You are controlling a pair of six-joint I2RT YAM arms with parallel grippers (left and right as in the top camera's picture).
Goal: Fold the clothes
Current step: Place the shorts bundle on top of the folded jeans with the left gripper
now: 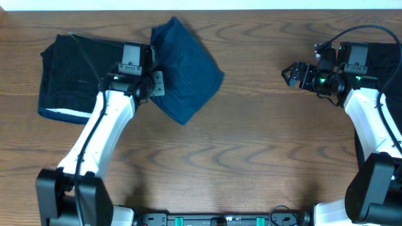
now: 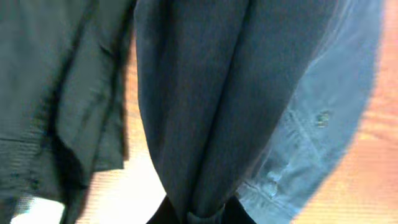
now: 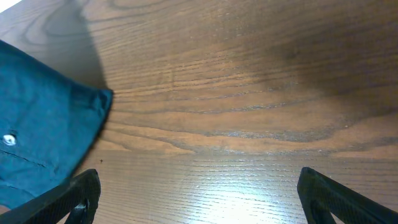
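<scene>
The blue cloth in my left gripper needs to go to the left in the overhead view over the black garment [image 1: 66,78] [image 2: 59,93] and be released there next, as that garment already lies folded flat.
A navy-blue denim-like cloth [image 1: 185,72] hangs folded into a rough diamond over the table's back middle. My left gripper [image 1: 152,83] is shut on its left edge. In the left wrist view the gathered blue cloth [image 2: 249,112] hangs from the jaws [image 2: 202,216]. A black garment with a white edge [image 1: 66,78] lies folded at the back left; it also shows in the left wrist view [image 2: 56,93]. My right gripper [image 1: 289,73] is open and empty over bare wood at the right. The right wrist view shows the blue cloth's corner [image 3: 43,124] and the open fingers [image 3: 199,196].
More black cloth [image 1: 383,50] lies under the right arm at the back right edge. The wooden table [image 1: 251,150] runs wide between the two arms. A pale wall strip runs along the back edge.
</scene>
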